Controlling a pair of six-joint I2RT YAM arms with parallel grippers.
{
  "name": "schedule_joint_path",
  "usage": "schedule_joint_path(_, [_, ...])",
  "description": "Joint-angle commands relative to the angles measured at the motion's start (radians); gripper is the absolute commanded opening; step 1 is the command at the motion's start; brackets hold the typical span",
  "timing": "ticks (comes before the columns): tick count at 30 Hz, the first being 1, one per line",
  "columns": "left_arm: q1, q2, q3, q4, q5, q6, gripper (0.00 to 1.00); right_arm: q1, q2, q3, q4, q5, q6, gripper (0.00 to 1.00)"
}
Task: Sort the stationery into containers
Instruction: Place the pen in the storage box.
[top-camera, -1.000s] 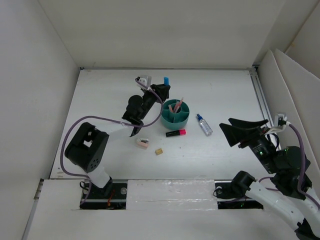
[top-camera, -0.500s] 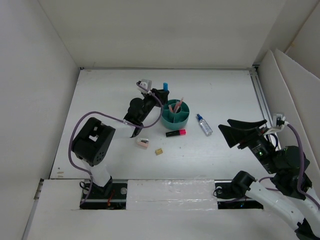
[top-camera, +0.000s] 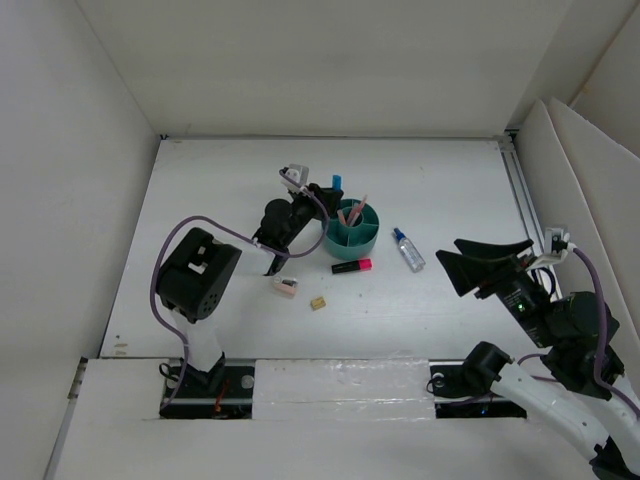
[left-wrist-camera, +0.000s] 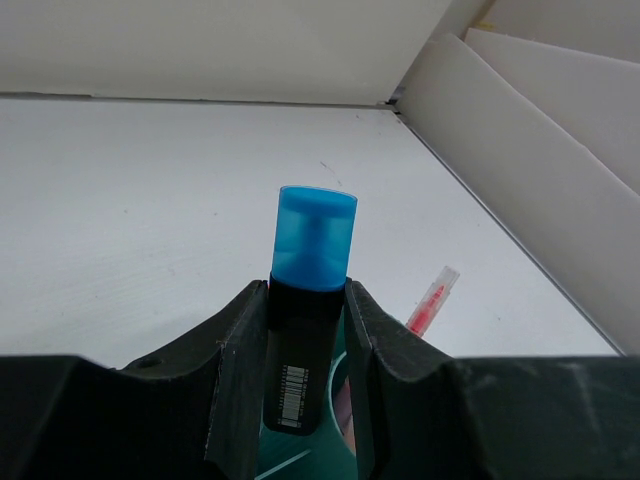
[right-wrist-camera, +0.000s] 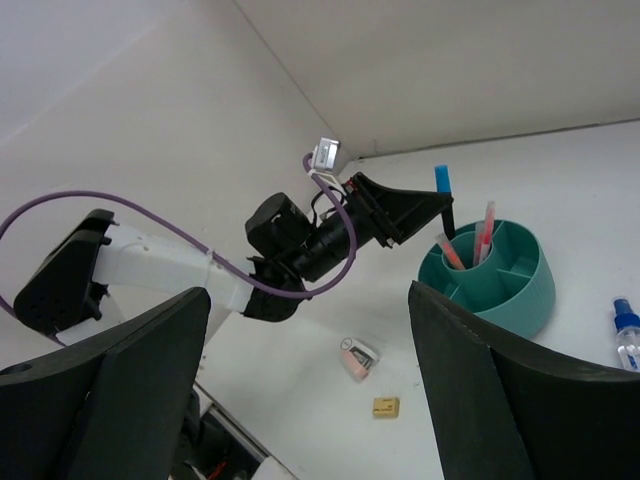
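The black marker is hanging high next to the pink pens, so the left gripper will bring the marker down next, slightly back, inside the organizer's rim (top-camera: 335, 225) (left-wrist-camera: 298, 449).
My left gripper (top-camera: 329, 196) (left-wrist-camera: 306, 292) is shut on a black marker with a blue end (top-camera: 336, 183) (left-wrist-camera: 313, 235) (right-wrist-camera: 442, 190), held upright. The marker's lower end hangs at the left rim of the teal organizer (top-camera: 352, 236) (left-wrist-camera: 300, 462) (right-wrist-camera: 505, 290). Three thin pink pens (top-camera: 358, 207) (left-wrist-camera: 430, 303) (right-wrist-camera: 485, 232) stand in the organizer. On the table lie a black marker with a pink end (top-camera: 352, 266), a clear bottle (top-camera: 407, 249) (right-wrist-camera: 627, 335), a pink eraser (top-camera: 285, 286) (right-wrist-camera: 356, 358) and a tan block (top-camera: 318, 302) (right-wrist-camera: 386, 406). My right gripper (top-camera: 487, 266) (right-wrist-camera: 310, 300) hovers open at the right, holding nothing.
White walls close in the table on the left, back and right. A rail (top-camera: 520, 190) runs along the right edge. The left arm's purple cable (top-camera: 215, 232) loops above the table's left half.
The left gripper has carried the blue-ended marker to the right and lower, from beside the organizer to its left rim. The right arm has stayed put.
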Motion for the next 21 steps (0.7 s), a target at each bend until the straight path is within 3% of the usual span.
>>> schedule_joint_path(1, [0.002, -0.003, -0.003, 0.087, 0.036, -0.019, 0.0, 0.008, 0.0, 0.035, -0.004, -0.011, -0.021, 0.86])
schedule_joint_path(21, [0.002, -0.003, -0.058, 0.088, 0.013, -0.019, 0.0, 0.008, -0.019, 0.024, -0.004, -0.02, -0.021, 0.86])
